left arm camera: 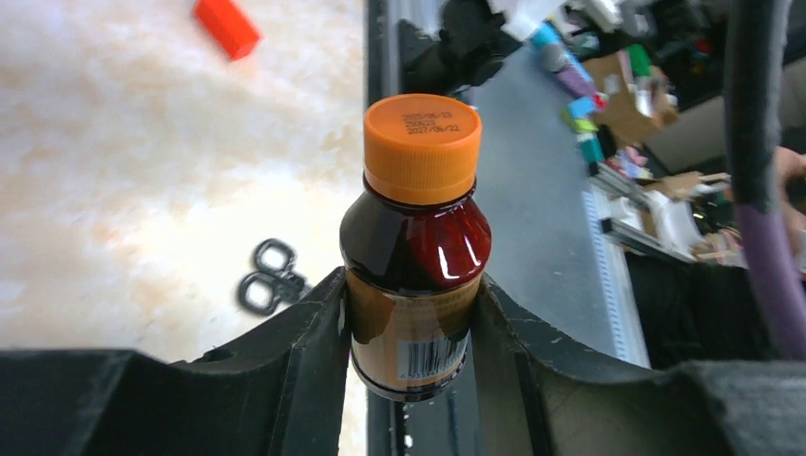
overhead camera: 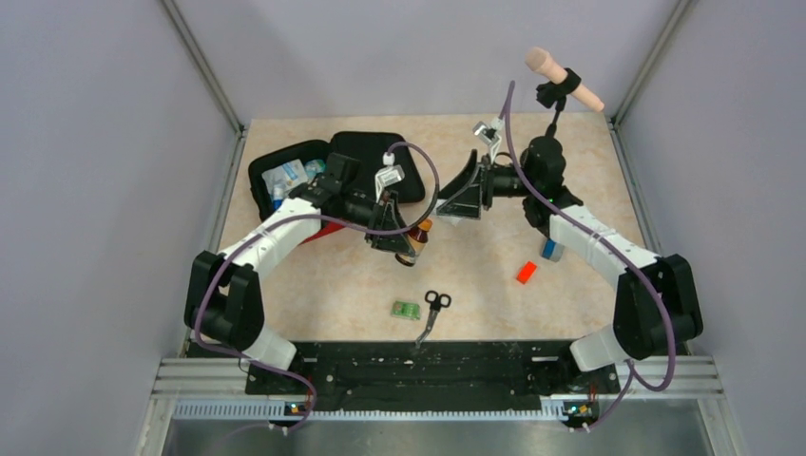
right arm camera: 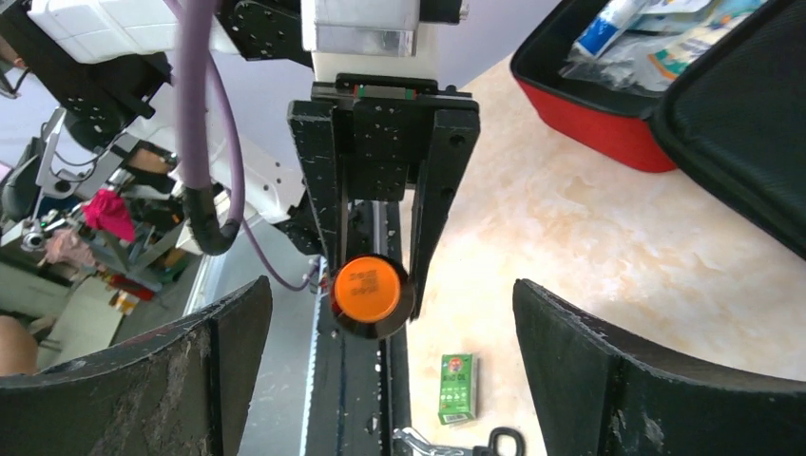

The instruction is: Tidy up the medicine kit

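Observation:
My left gripper needs to swing to its left in the top view next, go down to the open half of the kit, which already holds packets, and let go of the bottle (left arm camera: 416, 256).
The medicine kit (overhead camera: 363, 150) lies open at the back left, black lining up, with packets in its left half; its red wall (right arm camera: 608, 128) shows in the right wrist view. My left gripper (left arm camera: 411, 309) is shut on a dark brown bottle (left arm camera: 416, 256) with an orange cap, held off the table near the middle (overhead camera: 421, 231). My right gripper (right arm camera: 390, 304) stands wide open just right of the bottle, facing its orange cap (right arm camera: 367, 293), touching nothing. In the top view the right gripper (overhead camera: 463, 193) is higher than the left one (overhead camera: 404, 242).
Black scissors (overhead camera: 434, 306) and a small green box (overhead camera: 407, 310) lie near the front edge. A small red block (overhead camera: 527, 273) and a blue item (overhead camera: 551, 250) lie under the right arm. A pink microphone-like object (overhead camera: 563, 78) stands at the back right.

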You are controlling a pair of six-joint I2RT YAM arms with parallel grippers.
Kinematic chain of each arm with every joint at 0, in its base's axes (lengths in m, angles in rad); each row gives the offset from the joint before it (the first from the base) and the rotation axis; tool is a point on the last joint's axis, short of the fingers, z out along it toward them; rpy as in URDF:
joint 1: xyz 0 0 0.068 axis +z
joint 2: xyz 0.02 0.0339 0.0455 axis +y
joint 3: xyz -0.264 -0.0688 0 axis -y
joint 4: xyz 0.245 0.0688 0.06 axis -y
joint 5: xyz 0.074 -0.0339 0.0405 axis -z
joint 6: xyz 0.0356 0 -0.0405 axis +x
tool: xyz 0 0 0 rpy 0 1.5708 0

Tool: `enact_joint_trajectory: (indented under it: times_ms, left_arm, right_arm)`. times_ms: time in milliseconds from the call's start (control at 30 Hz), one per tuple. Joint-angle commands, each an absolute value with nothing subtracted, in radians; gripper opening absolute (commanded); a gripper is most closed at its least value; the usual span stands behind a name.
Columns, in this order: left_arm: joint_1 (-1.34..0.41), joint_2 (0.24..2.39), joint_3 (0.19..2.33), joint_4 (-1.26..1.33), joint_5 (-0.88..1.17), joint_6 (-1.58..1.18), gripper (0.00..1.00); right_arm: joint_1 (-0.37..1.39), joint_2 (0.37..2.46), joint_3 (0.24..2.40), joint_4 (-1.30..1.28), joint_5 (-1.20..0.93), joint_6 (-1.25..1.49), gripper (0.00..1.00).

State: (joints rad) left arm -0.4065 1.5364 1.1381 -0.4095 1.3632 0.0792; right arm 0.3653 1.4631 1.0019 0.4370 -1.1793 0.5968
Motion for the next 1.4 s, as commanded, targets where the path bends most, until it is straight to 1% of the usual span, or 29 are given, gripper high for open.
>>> enact_joint_trajectory:
  times_ms: [0,133,233,300,533,600,733,867,1033,1367]
  left_arm:
    - [-0.386,1.55,1.257,-0.896,1.166,0.546,0.0]
    - [-0.355,1.539,1.267,-0.993,0.963,0.623,0.0]
    - [-0.341,1.506,1.271,-0.984,0.713,0.637,0.0]
    - [-0.328,1.496,1.299,-0.993,0.584,0.66,0.0]
    - [-0.196,1.515,1.454,-1.025,0.342,0.686,0.0]
    - [-0.167,1.518,1.476,-0.986,0.226,0.684,0.0]
    - [-0.164,1.541,1.479,-0.934,-0.021,0.734,0.0]
    - [-0.161,1.583,1.477,-0.893,-0.17,0.795,0.0]
    - [-0.145,1.644,1.46,-0.859,-0.198,0.854,0.0]
    - [-0.115,1.755,1.449,-0.869,-0.109,1.012,0.0]
  right_arm:
    - [0.319,1.385,0.992,0.478,-1.2,0.615,0.94]
    - [0.301,1.372,0.967,0.485,-1.195,0.612,0.95]
    - [0.301,1.374,0.961,0.499,-1.187,0.609,0.95]
    - [0.3,1.376,0.965,0.499,-1.187,0.608,0.95]
    - [0.3,1.372,0.96,0.48,-1.195,0.57,0.94]
    - [0.3,1.369,0.96,0.462,-1.193,0.558,0.94]
    - [0.3,1.366,0.965,0.446,-1.177,0.539,0.94]
    - [0.299,1.364,0.971,0.423,-1.174,0.522,0.94]
    - [0.3,1.352,0.963,0.385,-1.164,0.482,0.94]
    - [0.299,1.343,0.966,0.32,-1.125,0.422,0.94]
